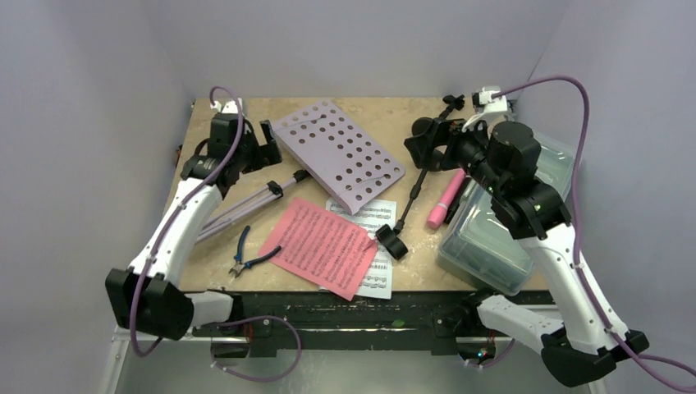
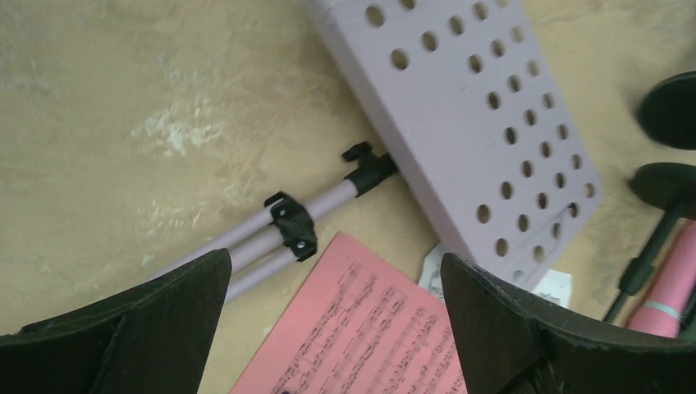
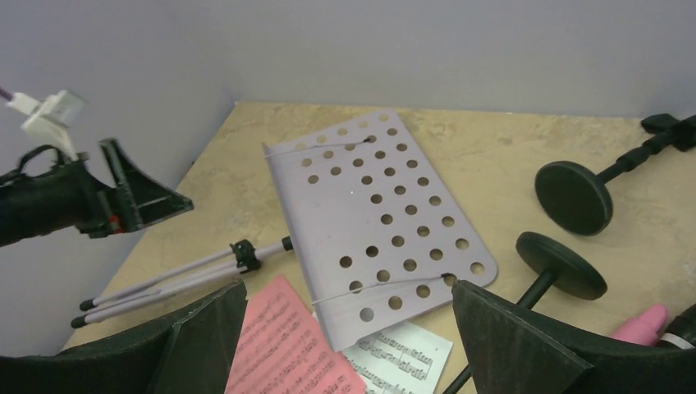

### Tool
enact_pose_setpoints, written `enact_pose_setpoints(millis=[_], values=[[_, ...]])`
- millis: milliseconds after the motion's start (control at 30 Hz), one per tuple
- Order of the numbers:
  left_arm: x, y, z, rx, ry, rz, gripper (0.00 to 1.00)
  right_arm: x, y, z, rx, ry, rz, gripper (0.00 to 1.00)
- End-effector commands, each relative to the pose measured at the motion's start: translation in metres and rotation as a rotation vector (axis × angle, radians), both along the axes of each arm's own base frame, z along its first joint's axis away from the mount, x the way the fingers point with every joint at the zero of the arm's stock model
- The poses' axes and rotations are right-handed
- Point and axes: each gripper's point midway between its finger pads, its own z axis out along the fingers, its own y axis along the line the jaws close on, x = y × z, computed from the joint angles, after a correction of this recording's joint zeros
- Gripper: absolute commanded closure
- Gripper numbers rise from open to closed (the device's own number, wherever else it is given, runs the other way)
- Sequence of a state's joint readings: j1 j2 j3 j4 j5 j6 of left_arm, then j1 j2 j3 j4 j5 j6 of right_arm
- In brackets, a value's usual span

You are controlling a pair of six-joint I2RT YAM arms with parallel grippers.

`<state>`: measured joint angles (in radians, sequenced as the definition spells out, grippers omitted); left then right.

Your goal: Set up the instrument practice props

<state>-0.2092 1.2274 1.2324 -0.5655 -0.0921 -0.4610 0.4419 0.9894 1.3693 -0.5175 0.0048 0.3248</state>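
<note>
The left gripper moves down to its right in the top view next and straddles the music desk's edge by the desk's legs, a narrow edge below it.
The lavender perforated music desk [image 1: 341, 152] lies flat at mid-table, its folded tripod legs [image 1: 246, 205] pointing to the near left. A pink sheet-music page [image 1: 320, 246] overlaps a white page [image 1: 376, 215] in front of it. The pink microphone [image 1: 446, 199] lies beside the tub. Two black round-based poles [image 3: 573, 197] [image 3: 562, 264] lie right of the desk. One pole [image 1: 414, 189] ends in a thick black piece [image 1: 392, 243]. My left gripper [image 1: 261, 146] is open and empty above the legs [image 2: 287, 226]. My right gripper [image 3: 349, 289] is open and empty, raised over the bases.
Blue-handled pliers [image 1: 250, 256] lie near the front edge, left of the pink page. A clear plastic tub [image 1: 492, 238] stands at the right under my right arm. Walls close in at the left, back and right.
</note>
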Motion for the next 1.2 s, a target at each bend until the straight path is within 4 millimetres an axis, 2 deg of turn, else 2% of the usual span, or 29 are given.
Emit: enact_pose_setpoints(millis=[0, 133, 333, 500, 567, 633, 667, 767, 900, 1033, 1100, 1167], values=[[0.0, 0.024, -0.062, 0.005, 0.191, 0.208, 0.0, 0.0, 0.016, -0.011, 0.006, 0.055, 0.077, 0.01], [0.019, 0.018, -0.09, -0.074, 0.275, 0.316, 0.0, 0.001, 0.02, -0.02, 0.01, 0.073, 0.096, 0.01], [0.061, -0.008, -0.105, -0.182, 0.34, 0.329, 0.01, 0.001, 0.025, -0.026, 0.02, 0.09, 0.115, 0.01], [0.085, -0.027, -0.128, -0.273, 0.388, 0.34, 0.0, 0.001, 0.023, -0.034, 0.014, 0.104, 0.099, 0.01], [0.094, -0.033, -0.137, -0.302, 0.397, 0.339, 0.05, 0.002, 0.022, -0.037, 0.013, 0.11, 0.093, 0.01], [0.105, -0.042, -0.14, -0.339, 0.383, 0.31, 0.13, 0.002, 0.022, -0.038, 0.011, 0.117, 0.092, 0.01], [0.11, -0.048, -0.14, -0.363, 0.378, 0.29, 0.15, 0.003, 0.022, -0.039, 0.01, 0.122, 0.09, 0.01], [0.123, -0.053, -0.141, -0.391, 0.346, 0.285, 0.15, 0.004, 0.022, -0.041, 0.007, 0.129, 0.087, 0.01], [0.125, -0.06, -0.151, -0.4, 0.374, 0.252, 0.16, 0.008, 0.025, -0.046, 0.002, 0.142, 0.091, 0.01], [0.12, -0.054, -0.134, -0.364, 0.322, 0.23, 0.15, 0.012, 0.029, -0.053, -0.004, 0.165, 0.099, 0.01], [0.117, -0.048, -0.112, -0.352, 0.249, 0.234, 0.14, 0.015, 0.031, -0.055, -0.008, 0.179, 0.104, 0.01], [0.116, -0.045, -0.08, -0.351, 0.151, 0.237, 0.13, 0.018, 0.032, -0.057, -0.012, 0.188, 0.102, 0.01]])
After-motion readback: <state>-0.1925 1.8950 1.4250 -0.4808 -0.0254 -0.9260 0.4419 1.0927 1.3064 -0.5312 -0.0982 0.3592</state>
